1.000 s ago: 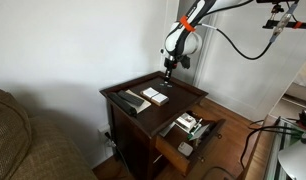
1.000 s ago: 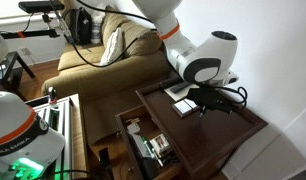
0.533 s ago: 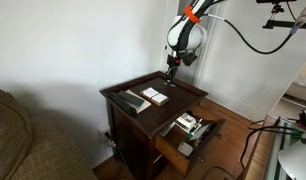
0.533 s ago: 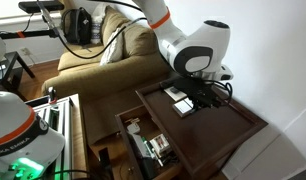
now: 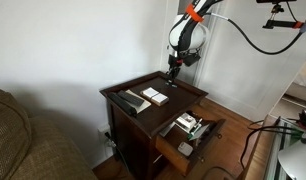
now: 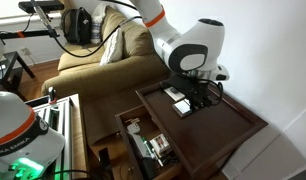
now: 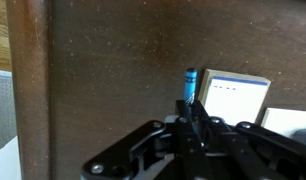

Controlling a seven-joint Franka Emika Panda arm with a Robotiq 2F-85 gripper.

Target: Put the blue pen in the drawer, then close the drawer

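Note:
My gripper will move back and down next, over the small items in the open drawer, below it and nearer my base, to let go of the blue crayon [image 7: 190,82].
My gripper [image 5: 173,67] hangs above the back of the small dark brown side table [image 5: 183,91]. It is shut on the blue crayon [image 7: 190,82]. In the wrist view the crayon's tip sticks out past the closed fingers [image 7: 191,108], over the table top. The drawer [image 5: 171,147] stands pulled out at the table's front, with several small items inside. In an exterior view the gripper [image 6: 198,92] hovers over the table top, and the open drawer [image 6: 126,135] lies below and in front of it.
A white box [image 5: 154,96] and a dark flat object [image 5: 126,101] lie on the table top. The white box also shows in the wrist view [image 7: 233,95]. A sofa [image 6: 88,60] stands beside the table. A white wall is behind.
The gripper has risen from just above the table top to higher up, still shut on the crayon. The drawer and the things on the table have not moved.

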